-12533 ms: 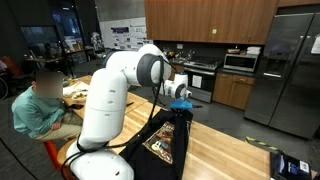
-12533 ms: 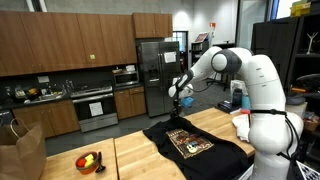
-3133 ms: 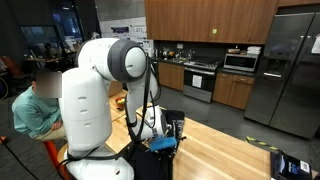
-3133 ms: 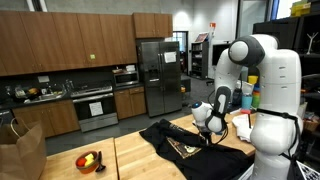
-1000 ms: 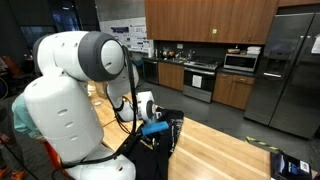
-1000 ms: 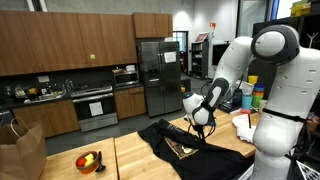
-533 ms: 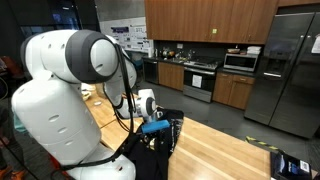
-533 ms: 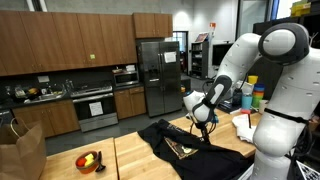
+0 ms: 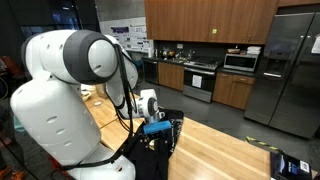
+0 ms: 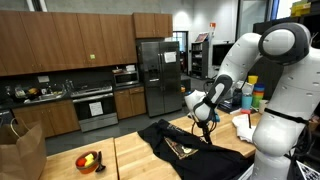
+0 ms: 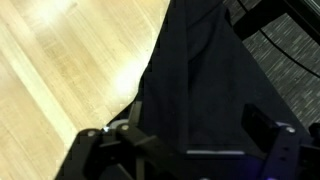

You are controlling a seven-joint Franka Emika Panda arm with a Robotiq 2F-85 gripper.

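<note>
I will next move my gripper down a little onto the dark folded cloth and close it, because its open fingers are already on either side of the fold.
A black T-shirt point(image 10: 170, 135) with a printed front point(image 10: 184, 149) lies crumpled on the wooden table point(image 10: 135, 160) in both exterior views. My gripper point(image 10: 203, 127) hangs low over the shirt's far side, pointing down. In the wrist view the gripper point(image 11: 190, 140) stands open, its two fingers point(image 11: 108, 140) wide apart over dark folded cloth point(image 11: 200, 70), with nothing between them. Pale table wood point(image 11: 70, 60) shows to the left of the shirt. In an exterior view the gripper point(image 9: 155, 134) is partly hidden behind the arm, right above the shirt point(image 9: 168, 145).
A bowl of fruit point(image 10: 89, 160) and a brown paper bag point(image 10: 20, 145) sit at the table's far end. Coloured containers point(image 10: 255, 96) stand behind the arm. A blue object point(image 9: 290, 165) is fixed to the gripper. Kitchen cabinets and a fridge point(image 10: 160, 75) line the back.
The jaws have spread from nearly shut to wide apart, letting go of the shirt cloth. The arm has moved well sideways.
</note>
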